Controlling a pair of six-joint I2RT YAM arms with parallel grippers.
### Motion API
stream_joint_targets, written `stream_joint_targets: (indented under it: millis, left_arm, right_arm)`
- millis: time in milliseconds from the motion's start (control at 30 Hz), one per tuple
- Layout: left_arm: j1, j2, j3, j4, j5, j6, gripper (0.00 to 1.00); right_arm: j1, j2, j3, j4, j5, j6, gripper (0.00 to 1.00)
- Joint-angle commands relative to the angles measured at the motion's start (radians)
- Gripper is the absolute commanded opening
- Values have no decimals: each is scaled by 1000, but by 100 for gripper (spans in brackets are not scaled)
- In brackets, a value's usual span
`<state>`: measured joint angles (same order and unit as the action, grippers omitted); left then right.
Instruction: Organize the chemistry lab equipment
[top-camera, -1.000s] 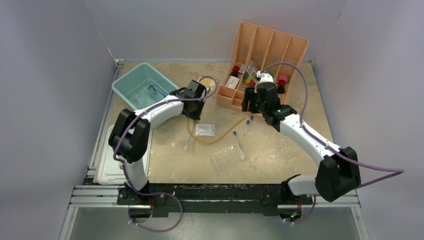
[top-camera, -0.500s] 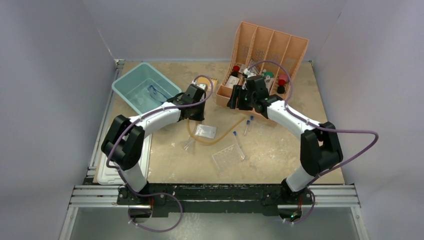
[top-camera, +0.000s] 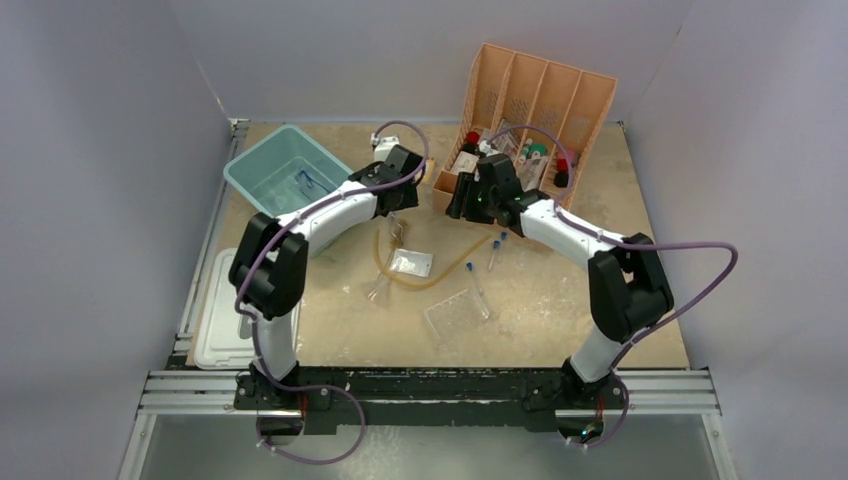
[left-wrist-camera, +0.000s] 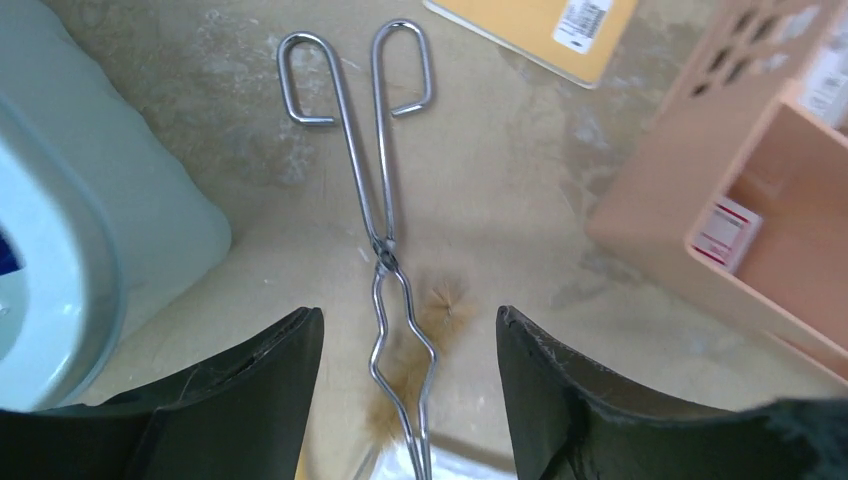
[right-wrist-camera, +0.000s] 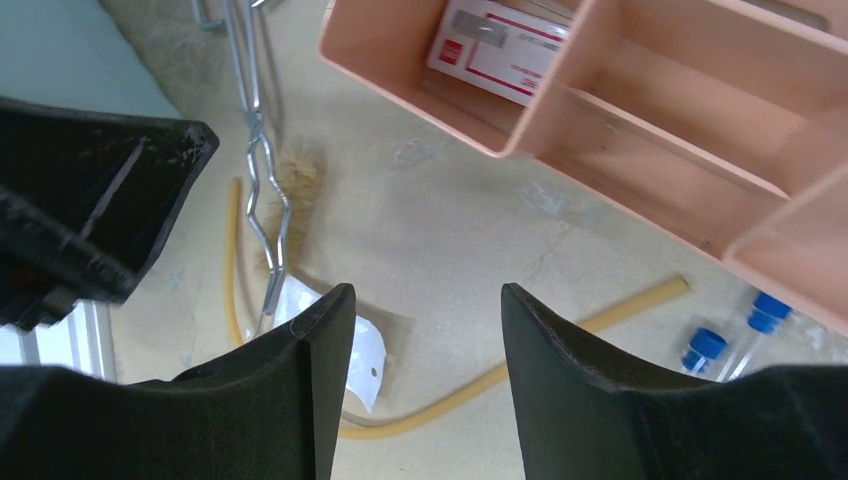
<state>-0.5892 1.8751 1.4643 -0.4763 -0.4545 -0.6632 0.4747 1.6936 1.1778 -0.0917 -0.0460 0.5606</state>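
My left gripper should move down next, with its open fingers on either side of the metal tongs, onto their pivot joint (left-wrist-camera: 387, 257) and close there, because both arms of the tongs meet narrowly at that point.
The metal tongs (left-wrist-camera: 383, 250) lie flat on the table, handles toward the orange notepad (left-wrist-camera: 545, 25), tips reaching the small silvery-white packet (right-wrist-camera: 340, 340). My left gripper (left-wrist-camera: 408, 330) hovers over them, open, its fingers wide on either side and touching nothing. My right gripper (right-wrist-camera: 425, 300) is open and empty above bare table, just in front of the peach divider (right-wrist-camera: 620, 90). The amber tubing (right-wrist-camera: 560, 340) curves under it. Two blue-capped test tubes (top-camera: 497, 250) lie to its right. The clear tube rack (top-camera: 456, 313) sits nearer the front. Blue-framed goggles (top-camera: 312, 182) lie in the teal bin (top-camera: 250, 170).
The peach divider (top-camera: 530, 100) with bottles stands at the back right. The teal bin's wall (left-wrist-camera: 60, 250) is close to my left gripper's left finger. The two grippers (top-camera: 395, 210) (top-camera: 455, 205) are near each other. A white tray (top-camera: 225, 330) lies at the left edge.
My left gripper went from shut to wide open, and the tongs now lie free on the table. My right arm swung left from the divider toward the middle.
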Motion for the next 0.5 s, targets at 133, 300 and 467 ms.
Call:
stream_joint_targets:
  millis: [133,300,467]
  left_arm:
    - [16,127,79,-17,-136,-104,57]
    - [23,183,88,-3,-79,-111,50]
    - [34,221,88,12,-59,-104,45]
  right_arm:
    - [-2,-135,-71,-47,216,95,56]
    - [-2,-149,-80,-63,249,80,55]
    - [-3,-149,-73,-66,261,58,54]
